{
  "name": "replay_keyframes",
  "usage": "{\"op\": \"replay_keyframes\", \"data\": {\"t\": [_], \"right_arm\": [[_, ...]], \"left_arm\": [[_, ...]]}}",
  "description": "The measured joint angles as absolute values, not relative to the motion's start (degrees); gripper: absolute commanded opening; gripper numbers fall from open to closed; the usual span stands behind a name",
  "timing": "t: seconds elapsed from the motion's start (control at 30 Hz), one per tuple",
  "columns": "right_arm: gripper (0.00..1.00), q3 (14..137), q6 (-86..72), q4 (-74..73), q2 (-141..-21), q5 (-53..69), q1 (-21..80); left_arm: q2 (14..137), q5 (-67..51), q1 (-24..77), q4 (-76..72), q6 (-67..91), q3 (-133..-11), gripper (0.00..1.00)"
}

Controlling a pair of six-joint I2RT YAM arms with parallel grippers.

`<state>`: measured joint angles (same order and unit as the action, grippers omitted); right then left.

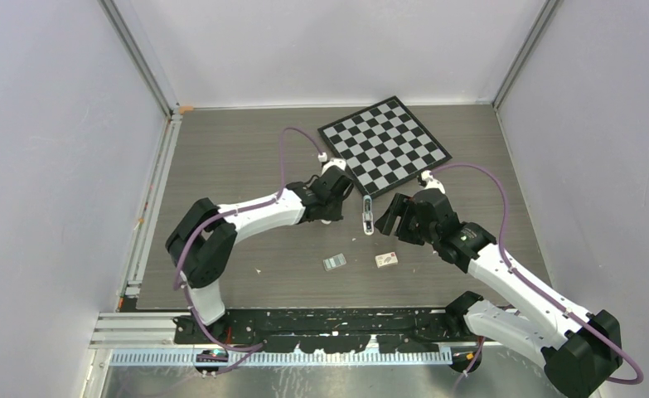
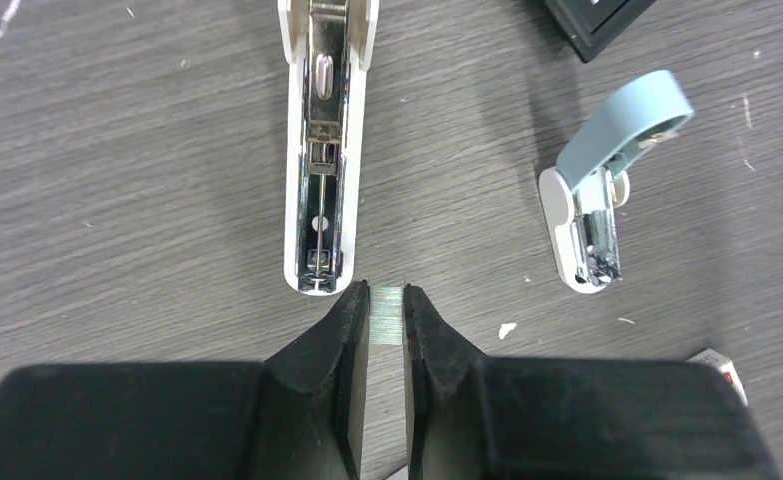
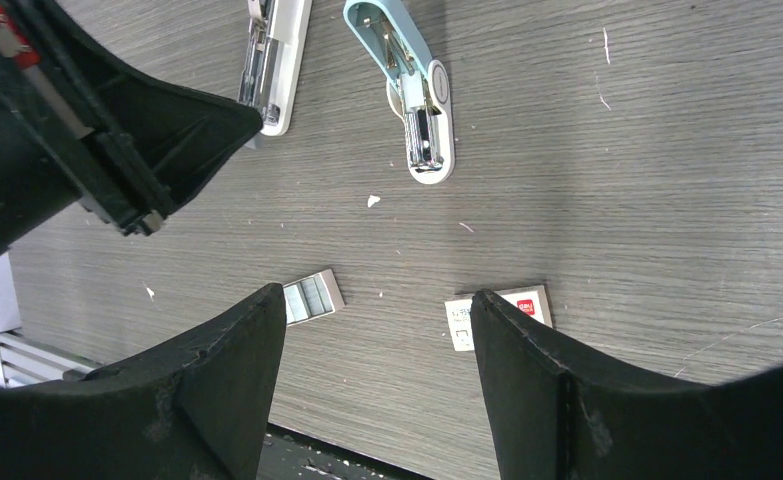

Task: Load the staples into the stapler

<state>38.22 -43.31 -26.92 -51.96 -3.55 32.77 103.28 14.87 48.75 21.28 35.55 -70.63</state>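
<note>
My left gripper is going to move outward and down onto the near end of the stapler's metal channel to release the staples, because that channel is open and empty.
Two staplers lie open on the wooden table: a long white one with a bare metal channel (image 2: 321, 150), and to its right a shorter white one with a raised pale blue-teal lid (image 2: 607, 170). Both show in the right wrist view, the long one and the teal one (image 3: 412, 90), and in the top view (image 1: 368, 214). My left gripper (image 2: 386, 295) is shut on a thin silvery strip of staples (image 2: 387, 322), its tips just short of the near end of the long white stapler. My right gripper (image 3: 377, 300) is open and empty, just right of the staplers (image 1: 394, 217).
A small open tray holding more staples (image 3: 312, 297) and a white box with a red label (image 3: 497, 312) lie on the table nearer the arm bases. A black-and-white checkerboard (image 1: 385, 143) lies behind the staplers. Walls enclose the table.
</note>
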Motion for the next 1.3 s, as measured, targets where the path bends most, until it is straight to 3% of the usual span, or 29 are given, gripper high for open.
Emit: {"op": "replay_keyframes", "data": {"t": [0.57, 1.3], "right_arm": [[0.72, 38.2, -43.5, -27.1, -52.0, -3.6, 32.8], [0.72, 38.2, -43.4, -27.1, -53.0, -4.3, 32.8]], "left_arm": [[100.1, 14.9, 46.5, 21.5, 22.3, -70.7, 0.10], [103.4, 14.4, 46.0, 17.6, 19.8, -70.7, 0.11]]}}
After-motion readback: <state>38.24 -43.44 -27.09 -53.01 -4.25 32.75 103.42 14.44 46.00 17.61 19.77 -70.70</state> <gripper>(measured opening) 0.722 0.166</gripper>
